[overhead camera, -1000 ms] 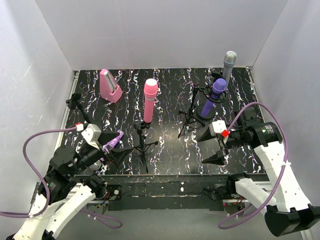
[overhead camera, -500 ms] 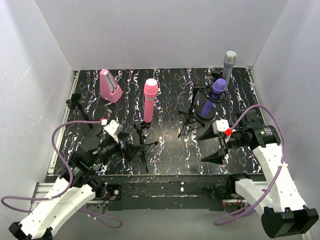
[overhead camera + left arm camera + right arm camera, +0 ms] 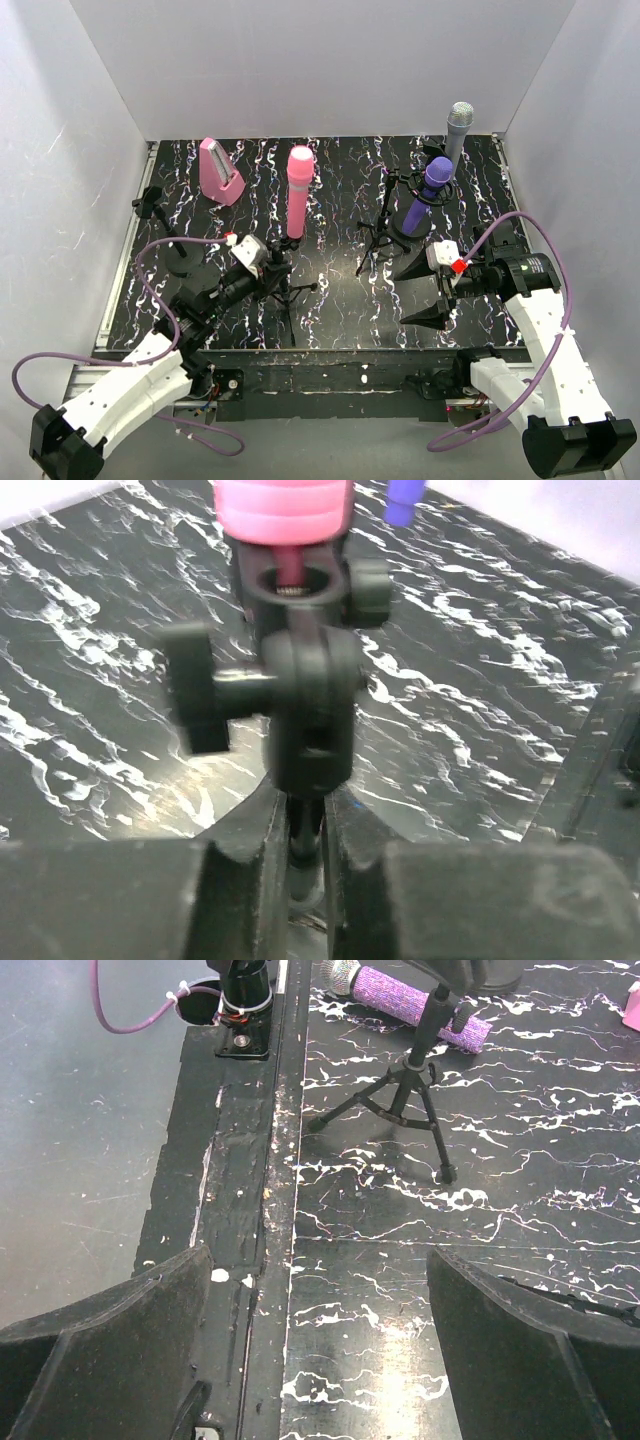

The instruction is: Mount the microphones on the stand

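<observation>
The left gripper will carry the stand outward first and then open, so that the stand gets to the empty table beside the pink wedge-shaped box.
The pink microphone point(image 3: 299, 192) sits in the clip of the middle stand point(image 3: 287, 283). My left gripper point(image 3: 272, 272) is shut on that stand's thin post point(image 3: 304, 842), just under the clip joint, with the pink microphone point(image 3: 285, 505) right above. At the centre right the dark purple microphone point(image 3: 428, 190) is on its own stand. The silver-grey microphone point(image 3: 458, 128) stands behind it. The glittery purple microphone point(image 3: 415, 1005) lies flat on the table behind a tripod point(image 3: 400, 1100); it is hidden in the top view. My right gripper point(image 3: 414, 294) hangs open and empty over the near right table.
The dark purple microphone's tripod stand point(image 3: 374, 243) stands centre right. A round-based stand point(image 3: 172, 245) is at the left. The pink wedge-shaped box point(image 3: 218, 172) sits at the back left. White walls close in three sides. The table's near edge rail point(image 3: 250, 1210) runs under my right gripper.
My left arm swung forward and right from the near left edge to the middle stand, and its jaws closed on the post. The pink microphone shifted slightly. The right arm barely moved.
</observation>
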